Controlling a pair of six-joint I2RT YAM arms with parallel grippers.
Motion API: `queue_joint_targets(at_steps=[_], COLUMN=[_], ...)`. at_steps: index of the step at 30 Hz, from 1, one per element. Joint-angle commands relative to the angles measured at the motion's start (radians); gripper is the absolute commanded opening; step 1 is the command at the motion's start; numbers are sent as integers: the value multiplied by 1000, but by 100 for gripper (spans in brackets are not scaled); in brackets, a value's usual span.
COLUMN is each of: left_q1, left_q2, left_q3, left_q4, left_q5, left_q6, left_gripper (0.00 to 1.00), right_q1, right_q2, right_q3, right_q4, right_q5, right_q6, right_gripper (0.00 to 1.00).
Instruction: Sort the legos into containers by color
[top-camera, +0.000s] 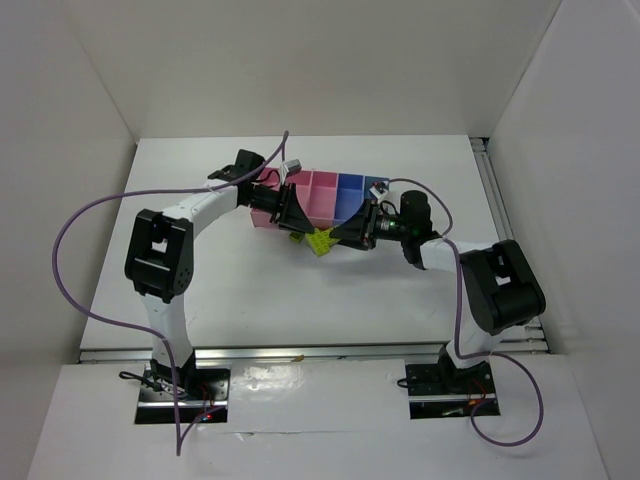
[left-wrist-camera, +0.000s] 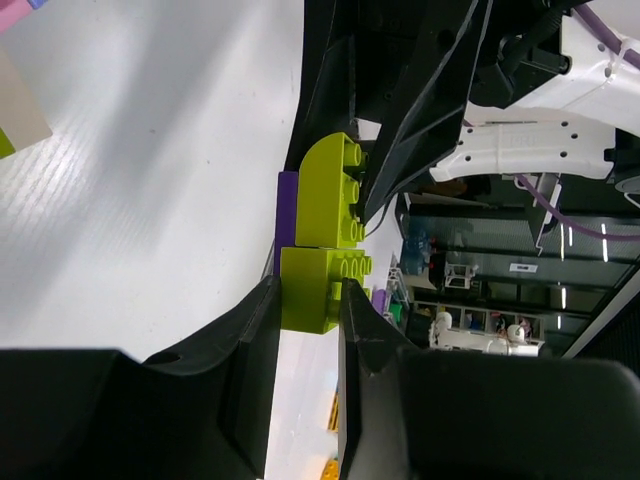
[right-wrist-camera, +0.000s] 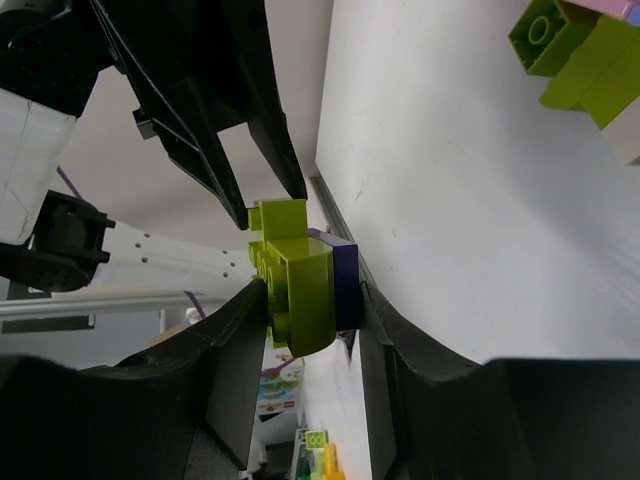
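Observation:
My left gripper will pull away from the right gripper, outward over the end pink bin, and let go, because the dark blue plate (left-wrist-camera: 287, 205) joins both yellow-green bricks.
Both grippers hold one joined cluster of legos (top-camera: 319, 241) just in front of the containers (top-camera: 330, 198), a row of pink and blue bins. My left gripper (left-wrist-camera: 310, 293) is shut on the lower yellow-green brick (left-wrist-camera: 308, 290). A rounded yellow-green brick (left-wrist-camera: 330, 190) and a dark blue plate (left-wrist-camera: 287, 205) join onto it. My right gripper (right-wrist-camera: 312, 300) is shut on that rounded yellow-green brick (right-wrist-camera: 300, 290) and the dark blue plate (right-wrist-camera: 343, 285). In the top view the left gripper (top-camera: 297, 226) and right gripper (top-camera: 338, 237) meet at the cluster.
Other yellow-green bricks (right-wrist-camera: 570, 50) and a whitish brick (right-wrist-camera: 628, 140) show at the upper right of the right wrist view. The white walls close in the table on three sides. A metal rail (top-camera: 495, 200) runs along the table's right edge.

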Motion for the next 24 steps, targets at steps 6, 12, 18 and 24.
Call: queue_joint_targets(at_steps=[6, 12, 18, 24], left_q1=[-7, -7, 22, 163], left_q2=[-38, -29, -39, -76], left_q3=[17, 28, 37, 57], left_q4=[81, 81, 90, 9], left_q5=[58, 58, 31, -214], left_q6=[-40, -50, -70, -154], left_gripper=[0, 0, 0, 0], right_q1=[15, 15, 4, -33], right_q2=[-89, -109, -169, -273], right_q3=[92, 143, 161, 161], right_q4=[-313, -536, -666, -826], right_q5=[145, 296, 447, 576], right_q6=[-206, -326, -366, -446], right_gripper=[16, 14, 14, 14])
